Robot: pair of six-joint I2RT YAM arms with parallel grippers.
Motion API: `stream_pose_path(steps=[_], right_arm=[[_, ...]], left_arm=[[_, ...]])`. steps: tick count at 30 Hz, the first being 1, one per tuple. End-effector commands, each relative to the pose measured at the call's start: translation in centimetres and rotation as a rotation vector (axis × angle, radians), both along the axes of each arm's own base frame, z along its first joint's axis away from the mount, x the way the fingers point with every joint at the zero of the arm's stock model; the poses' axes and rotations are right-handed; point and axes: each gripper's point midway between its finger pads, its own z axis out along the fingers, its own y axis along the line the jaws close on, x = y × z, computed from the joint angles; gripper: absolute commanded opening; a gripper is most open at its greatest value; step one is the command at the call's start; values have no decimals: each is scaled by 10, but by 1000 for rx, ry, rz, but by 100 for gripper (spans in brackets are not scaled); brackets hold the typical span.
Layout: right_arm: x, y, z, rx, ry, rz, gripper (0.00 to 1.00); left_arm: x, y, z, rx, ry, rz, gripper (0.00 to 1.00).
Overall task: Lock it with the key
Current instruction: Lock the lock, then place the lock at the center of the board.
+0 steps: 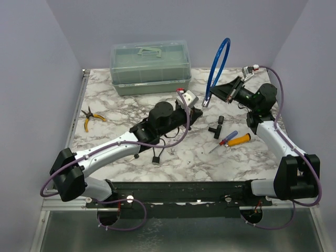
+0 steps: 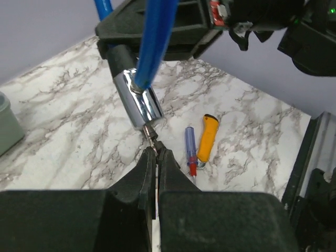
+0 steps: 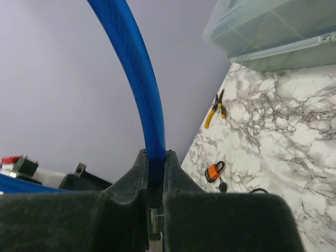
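The clear marble (image 1: 199, 147) beside the screwdriver is below and back, so my right gripper needs to move down and back next, with its fingers turning down, and let go of the cable lock (image 1: 219, 56) there.
A blue cable lock (image 1: 219, 56) hangs in a loop above the table. Its silver lock barrel (image 2: 139, 105) shows in the left wrist view, with the blue cable (image 2: 154, 47) entering its top. My right gripper (image 1: 218, 90) is shut on the cable (image 3: 142, 84) just above the barrel and holds it up; its fingers (image 3: 136, 176) clamp either side. My left gripper (image 2: 156, 152) is shut on a small key (image 2: 151, 135), whose tip sits in the barrel's lower end. In the top view the left gripper (image 1: 202, 107) is right below the barrel.
A green lidded box (image 1: 150, 65) stands at the back. Yellow pliers (image 1: 92, 118) lie at the left. A blue-and-red screwdriver (image 1: 226, 139), an orange-handled tool (image 1: 239, 139) and a black fitting (image 1: 217, 126) lie at the right. An orange padlock (image 3: 213, 170) lies on the marble.
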Motion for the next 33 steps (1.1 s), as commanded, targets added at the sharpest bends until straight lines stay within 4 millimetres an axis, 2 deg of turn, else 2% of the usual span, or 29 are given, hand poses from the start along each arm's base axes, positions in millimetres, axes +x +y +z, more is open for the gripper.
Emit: stream_pose_path(steps=[1, 4, 6, 7, 8, 11, 13, 17, 20, 24, 29, 33], right_arm=[[34, -39, 57, 59, -211, -257, 1], [33, -39, 61, 57, -226, -258, 0], [32, -38, 61, 55, -231, -250, 1], [32, -38, 60, 55, -228, -248, 0], [31, -38, 60, 53, -227, -246, 1], [32, -37, 55, 47, -217, -242, 1], [31, -37, 55, 43, -215, -240, 0], [32, -37, 46, 13, -197, -240, 1], [31, -33, 27, -46, -151, -209, 1], [22, -27, -4, -194, -136, -133, 1], [-4, -21, -67, -376, -60, 33, 1], [-29, -20, -108, -503, -36, 143, 0]], left_arm=[[-67, -7, -62, 238, -16, -184, 0], [-48, 2, -78, 289, 40, -70, 0], [-19, 17, -82, 216, 209, 50, 0], [-18, 16, -80, 172, 282, -5, 0], [-24, 12, -76, 164, 279, -56, 0], [-44, 2, -53, 135, 129, -153, 0], [-51, 0, -47, 127, 79, -175, 0], [-30, 10, -54, 124, 138, -73, 0], [-2, 25, -53, 56, 248, 6, 0], [31, 50, -44, 8, 273, 120, 0], [67, 88, -35, -28, 267, 252, 0], [94, 117, -27, -43, 243, 342, 0]])
